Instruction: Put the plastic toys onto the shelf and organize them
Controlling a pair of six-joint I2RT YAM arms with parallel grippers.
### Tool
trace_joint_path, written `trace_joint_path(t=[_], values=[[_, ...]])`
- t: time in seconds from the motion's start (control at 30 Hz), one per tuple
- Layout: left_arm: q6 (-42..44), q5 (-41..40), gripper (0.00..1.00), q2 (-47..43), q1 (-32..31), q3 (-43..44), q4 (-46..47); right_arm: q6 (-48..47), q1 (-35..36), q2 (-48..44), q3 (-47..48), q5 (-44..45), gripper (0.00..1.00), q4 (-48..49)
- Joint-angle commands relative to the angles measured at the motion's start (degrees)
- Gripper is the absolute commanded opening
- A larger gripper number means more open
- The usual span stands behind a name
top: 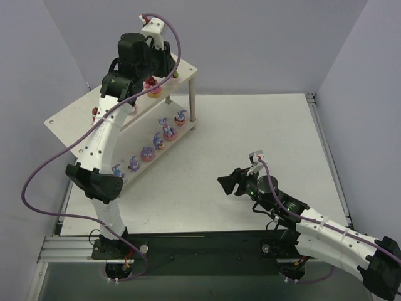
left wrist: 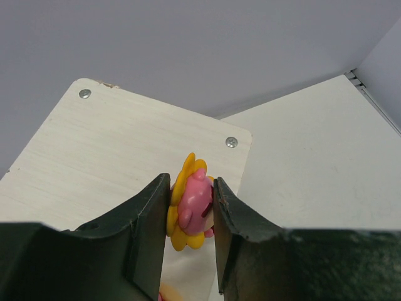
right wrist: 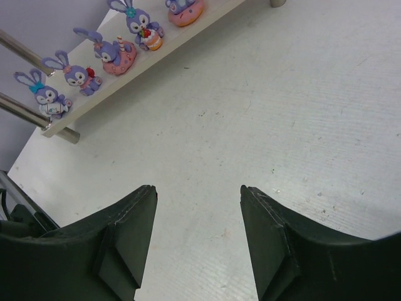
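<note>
The flower-like toy will next go down onto the empty end of the top board, beside the red-pink toy point(top: 153, 88), carried by my left gripper. My left gripper will then release it.
My left gripper point(left wrist: 191, 188) is shut on an orange-yellow flower-like toy point(left wrist: 190, 212) with a pink body. It hangs over the right end of the shelf's pale top board point(left wrist: 94, 144). From above, that gripper point(top: 170, 62) sits beside a red-pink toy point(top: 153, 88) on the top board point(top: 69, 119). Several purple-blue bunnies point(top: 159, 142) line the lower board in a row, and the same bunnies point(right wrist: 116, 50) show in the right wrist view. My right gripper point(top: 229, 183) is open and empty, low over the table, with bare table between its fingers point(right wrist: 131, 226).
A small red toy point(top: 95, 113) stands near the left end of the top board. White metal legs point(top: 192, 106) hold the shelf at the table's back left. Purple walls close in the white table point(top: 250, 138) on three sides. A purple cable point(top: 44, 169) loops beside the left arm.
</note>
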Motion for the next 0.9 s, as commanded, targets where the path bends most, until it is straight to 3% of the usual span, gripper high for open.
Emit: trace_joint_path(t=[0.0,0.53,0.87], values=[[3.0,4.2,0.00,0.6,1.3,4.0,-0.2,-0.4,-0.3,1.1,1.2,0.9,0.56,1.5],[-0.3,10.7,0.02,5.2,5.3,11.5,-6.7,0.7,-0.3,1.8,1.5,0.4,0.56,1.9],[-1.1,15.3,0.02,6.0,5.9,11.4,-7.6,1.6,-0.4,3.2,1.1,-0.2,0.56,3.5]])
